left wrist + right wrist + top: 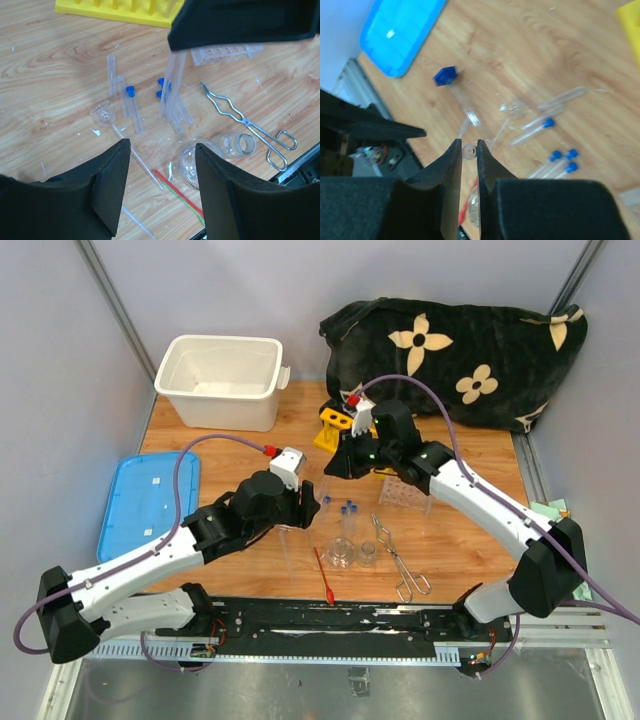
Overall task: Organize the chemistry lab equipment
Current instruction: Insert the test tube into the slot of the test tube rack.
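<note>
A peg of the yellow tube rack is bare, so my right gripper should next move outward, turn, lower the clear tube (pixel 469 151) over it and let go.
My right gripper (pixel 469 145) is shut on a clear tube (pixel 469 151), seen end-on between its jaws. In the left wrist view that tube (pixel 172 85) hangs down from the right gripper (pixel 240 20) over the table. The left gripper (pixel 162 150) is open and empty, above the red-tipped stick (pixel 175 187) and a small glass beaker (pixel 190 162). Blue-capped tubes (pixel 132 107) lie scattered on the wood. Behind them stands the yellow tube rack (pixel 335 425), with the clear plastic rack (pixel 405 490) to its right. Metal tongs (pixel 398 560) lie near the front.
A white tub (pixel 220 380) stands at the back left and a blue tray (pixel 150 502) lies flat at the left edge. The black flowered cloth (pixel 455 360) fills the back right. A second beaker (pixel 240 144) lies by the tongs (pixel 250 125). Thin rods (pixel 145 167) lie among glass bits.
</note>
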`<state>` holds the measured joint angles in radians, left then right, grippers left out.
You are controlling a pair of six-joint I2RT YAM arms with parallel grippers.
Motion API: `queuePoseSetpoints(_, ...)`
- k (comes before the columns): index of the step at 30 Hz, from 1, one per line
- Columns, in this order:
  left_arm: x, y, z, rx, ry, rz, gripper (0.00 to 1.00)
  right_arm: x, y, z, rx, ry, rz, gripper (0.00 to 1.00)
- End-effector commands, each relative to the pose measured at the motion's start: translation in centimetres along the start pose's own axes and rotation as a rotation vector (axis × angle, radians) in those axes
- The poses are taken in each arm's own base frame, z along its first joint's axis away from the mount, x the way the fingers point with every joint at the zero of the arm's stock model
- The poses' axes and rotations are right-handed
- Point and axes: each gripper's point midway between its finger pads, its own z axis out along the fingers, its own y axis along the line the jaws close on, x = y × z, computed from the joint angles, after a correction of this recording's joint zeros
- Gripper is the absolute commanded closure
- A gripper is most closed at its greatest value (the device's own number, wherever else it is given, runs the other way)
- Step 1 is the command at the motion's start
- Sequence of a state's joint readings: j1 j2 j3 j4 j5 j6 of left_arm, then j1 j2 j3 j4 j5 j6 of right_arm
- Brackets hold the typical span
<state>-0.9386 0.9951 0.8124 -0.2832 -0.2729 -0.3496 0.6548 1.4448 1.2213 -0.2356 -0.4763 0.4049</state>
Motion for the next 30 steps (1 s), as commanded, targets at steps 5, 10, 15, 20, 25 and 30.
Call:
queuePoseSetpoints(5,0.9,0.0,1.5,-0.051,0.064,-0.010,0.40,-3.8,-10.4,-2.8,0.568,-0.098,-0.199,0.99)
queuePoseSetpoints(10,2.3,1.0,2.6,-0.126,0.119,-0.008,0.33,-5.6,-14.6,-3.3,0.722,-0.183,-0.253,0.99)
queuePoseSetpoints(15,2.7,1.3,3.1,-0.141,0.113,-0.014,0.04,-7.0,-18.1,-3.3,0.765,-0.227,-0.210,1.00)
queuePoseSetpoints(20,3.3,1.4,3.7,-0.145,0.128,0.013,0.01,-8.3,-20.1,-2.7,0.759,-0.233,-0.194,0.99)
queuePoseSetpoints(25,3.7,1.3,4.6,-0.154,0.148,0.031,0.01,-8.9,-20.5,-1.5,0.732,-0.226,-0.208,1.00)
queuePoseSetpoints(30,3.8,1.3,5.2,-0.160,0.158,0.040,0.01,-9.6,-20.1,-1.4,0.712,-0.251,-0.210,0.99)
